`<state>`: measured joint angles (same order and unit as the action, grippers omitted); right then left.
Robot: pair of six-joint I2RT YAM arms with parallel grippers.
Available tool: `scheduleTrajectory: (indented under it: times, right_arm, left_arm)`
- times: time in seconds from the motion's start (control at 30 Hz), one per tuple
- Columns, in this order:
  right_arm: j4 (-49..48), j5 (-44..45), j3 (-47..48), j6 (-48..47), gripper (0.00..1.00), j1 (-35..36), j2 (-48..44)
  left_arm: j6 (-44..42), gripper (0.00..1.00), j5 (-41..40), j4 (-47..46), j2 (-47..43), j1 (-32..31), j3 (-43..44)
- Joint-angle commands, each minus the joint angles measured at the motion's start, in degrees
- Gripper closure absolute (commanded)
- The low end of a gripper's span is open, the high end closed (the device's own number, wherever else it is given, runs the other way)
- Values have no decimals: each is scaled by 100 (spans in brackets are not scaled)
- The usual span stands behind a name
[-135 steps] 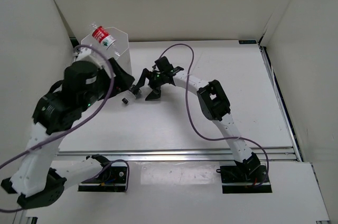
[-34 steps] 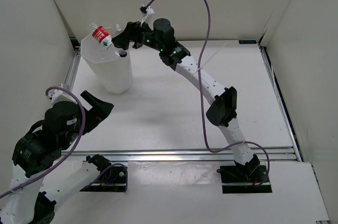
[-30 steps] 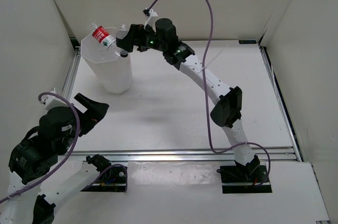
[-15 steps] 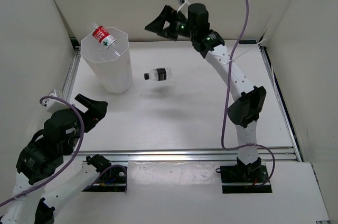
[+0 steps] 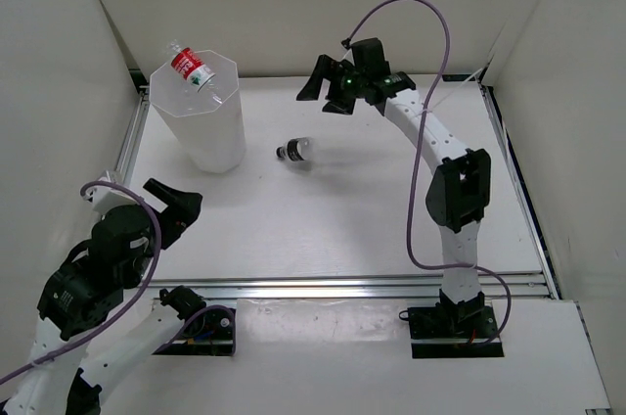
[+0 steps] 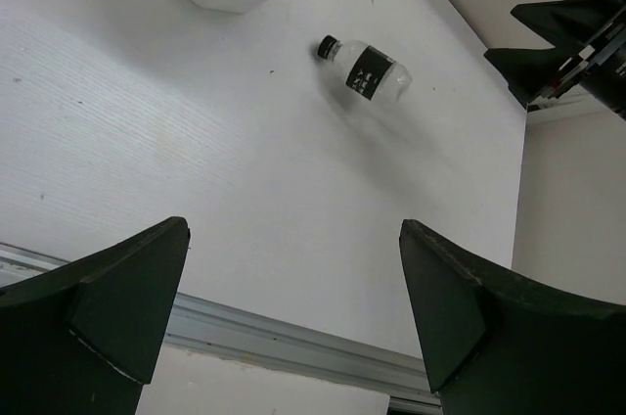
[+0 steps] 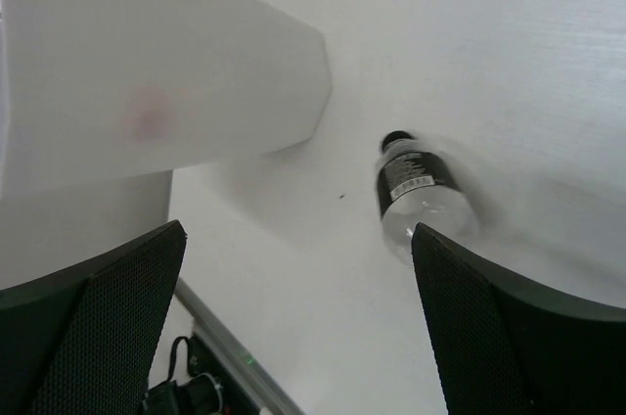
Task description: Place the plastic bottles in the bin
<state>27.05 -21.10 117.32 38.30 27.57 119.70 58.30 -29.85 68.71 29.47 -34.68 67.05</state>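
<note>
The black-label bottle lies on its side below my open right gripper, so I will lower that gripper onto the bottle's black label [image 5: 292, 150] [image 7: 415, 175] and close its fingers.
The black-label bottle [image 5: 296, 151] lies on its side on the white table, right of the bin [image 5: 201, 131]. It also shows in the left wrist view [image 6: 367, 70] and the right wrist view [image 7: 415, 192]. The red-label bottle [image 5: 189, 65] rests tilted across the bin's rim. My right gripper [image 5: 325, 92] is open and empty, up above the table behind the black-label bottle. My left gripper [image 5: 174, 202] is open and empty near the front left. The blue-label and crushed bottles are out of view.
White walls close in the table on the left, back and right. A metal rail [image 5: 323, 286] runs along the front edge. The bin's side fills the upper left of the right wrist view [image 7: 156, 72].
The right gripper carried the black-label bottle up to the bin's rim, then opened and swung right. The bottle dropped outside the bin onto the table. The left arm pulled back to the front left.
</note>
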Motion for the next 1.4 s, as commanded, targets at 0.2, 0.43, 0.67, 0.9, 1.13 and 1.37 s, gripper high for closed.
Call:
scheduleTrajectory:
  times: [0.2,0.43,0.67,0.9,1.13,1.37]
  right_arm:
    - [187,-727,1144,-1000,0,-296,1143]
    - [55,-1080,1328,-1360,0,-296,1740]
    - [-392,-1194,1979,-1212,0,-349,2575]
    - [-727,-1484,2032,-860,0,-401,3024]
    - [-780,-1599,1926,-807,0,-402,3156]
    - [-570,-1125,1733,-869,1,-218,3104]
  left_arm:
    - [322,0,-127,81,58,5,-253]
    - [375,0,-127,257,304,5,-148]
    - [647,0,49,520,559,5,10]
    - [586,0,-56,758,981,5,291]
    - [717,0,-162,925,1043,5,344]
    - [981,0,-346,1083,797,5,230]
